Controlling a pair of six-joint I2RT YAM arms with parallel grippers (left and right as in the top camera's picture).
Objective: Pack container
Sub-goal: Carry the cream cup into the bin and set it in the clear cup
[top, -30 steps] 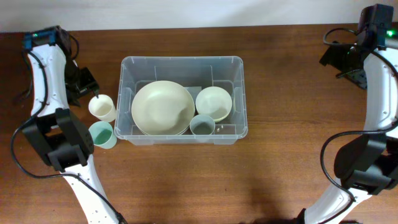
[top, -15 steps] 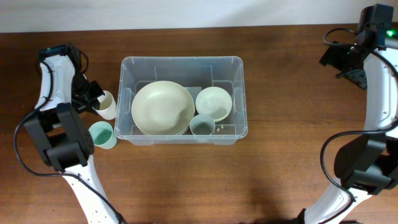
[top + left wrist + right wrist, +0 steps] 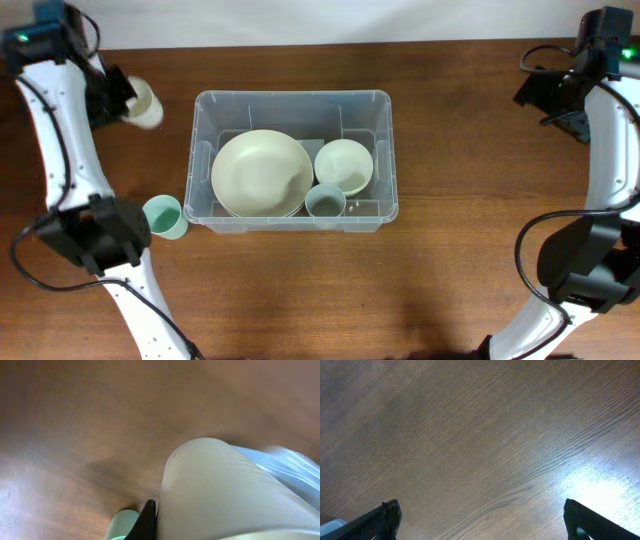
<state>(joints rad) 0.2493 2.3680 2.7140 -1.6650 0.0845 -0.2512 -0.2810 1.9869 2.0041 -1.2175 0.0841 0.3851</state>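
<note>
My left gripper should next move the cream cup (image 3: pixel 144 105) to the right in the overhead view, back and down into the grey-blue cup (image 3: pixel 325 202), whose opening is empty.
The container (image 3: pixel 292 103), a clear rectangular bin, sits mid-table. It holds a large cream bowl (image 3: pixel 262 173), a smaller cream bowl (image 3: pixel 344 165) and a grey-blue cup (image 3: pixel 325 202). My left gripper (image 3: pixel 126 100) hangs at the back left, left of the bin's far corner, shut on a cream cup (image 3: pixel 144 105) that lies tilted in it. The cream cup (image 3: pixel 225 495) fills the left wrist view, with one black finger (image 3: pixel 148 521) pressed against its side. My right gripper (image 3: pixel 482 520) stands open over bare wood at the back right (image 3: pixel 545 95).
A mint-green cup (image 3: pixel 163 216) stands on the table just left of the bin's near-left corner and shows beside the finger as a green cup (image 3: pixel 121 527). A corner of the clear bin (image 3: pixel 287 465) shows behind the held cup.
My left gripper shut on the cream cup beside the bin's left wall, then carried it up and back toward the far left. The right arm has not moved.
</note>
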